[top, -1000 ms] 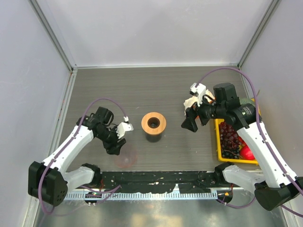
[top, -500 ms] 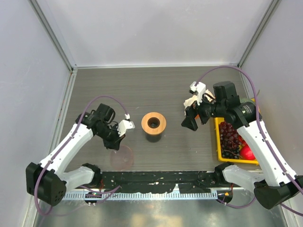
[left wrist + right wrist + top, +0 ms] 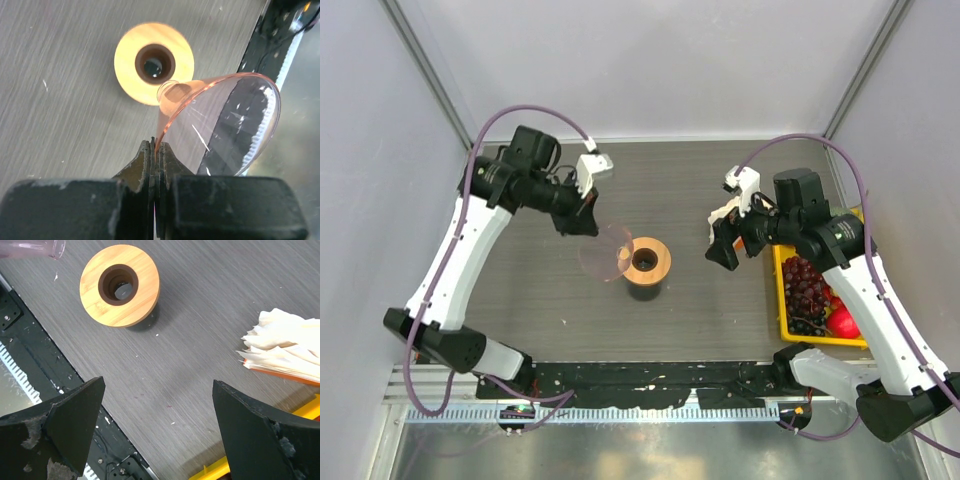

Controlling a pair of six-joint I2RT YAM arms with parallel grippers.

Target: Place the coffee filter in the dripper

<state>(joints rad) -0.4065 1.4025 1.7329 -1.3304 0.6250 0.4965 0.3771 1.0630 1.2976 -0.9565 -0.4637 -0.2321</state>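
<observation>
I will swing the tilted cone upright over the ring with my left gripper next, then lower its narrow end into the empty dark centre hole and release it.
The dripper is in two parts. Its tan wooden ring [image 3: 658, 268] with a dark centre stands mid-table, also seen in the left wrist view [image 3: 125, 60] and the right wrist view [image 3: 92, 285]. Its clear pinkish funnel cone [image 3: 605, 252] hangs tilted just left of the ring, narrow end toward it. My left gripper [image 3: 588, 225] is shut on the cone's thin rim [image 3: 220, 120]. My right gripper [image 3: 723, 250] hovers open and empty right of the ring. No single coffee filter shows apart from a bunch.
A ruffled bunch of white paper filters [image 3: 285, 345] lies at the right, just behind my right gripper [image 3: 159, 385]. A yellow tray [image 3: 782, 300] with dark grapes [image 3: 805, 285] and a red fruit [image 3: 840, 322] sits at the right edge. Black rails run along the near edge.
My left gripper shut on the clear cone lying near the front edge, then lifted it up and back to just left of the wooden ring. The right arm barely moved.
</observation>
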